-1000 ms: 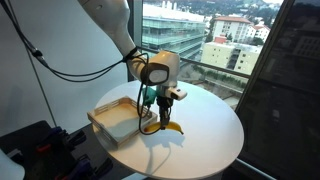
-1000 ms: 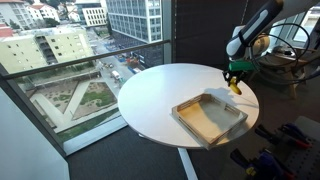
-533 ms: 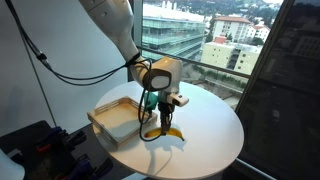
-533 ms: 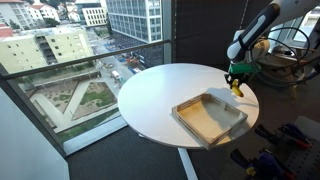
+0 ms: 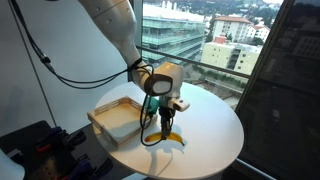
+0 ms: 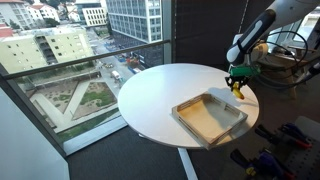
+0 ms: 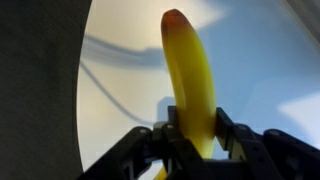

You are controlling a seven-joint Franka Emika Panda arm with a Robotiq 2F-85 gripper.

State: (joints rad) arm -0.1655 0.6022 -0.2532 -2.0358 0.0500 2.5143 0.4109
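Observation:
The yellow banana (image 5: pixel 171 135) is just above clear table, so my gripper will next lower a little toward the white tabletop beside the wooden tray and release it.
My gripper (image 5: pixel 163 117) is shut on a yellow banana (image 7: pixel 193 75), gripping it around its middle. In the wrist view the banana runs up from between the black fingers (image 7: pixel 228 131) over the white round table (image 7: pixel 120 90). In an exterior view the banana (image 5: pixel 171 135) is at the table surface beside the wooden tray (image 5: pixel 118 118). In another exterior view the gripper (image 6: pixel 237 84) holds the banana (image 6: pixel 237 88) at the table's far edge, beyond the tray (image 6: pixel 210 116).
The round white table (image 5: pixel 210 130) stands by large windows over a city view. A black cable (image 5: pixel 70 70) hangs from the arm. Dark equipment (image 5: pixel 30 145) sits on the floor beside the table. The table edge (image 6: pixel 250 95) is close to the gripper.
The gripper has lowered with the banana and shifted slightly along the table beside the tray.

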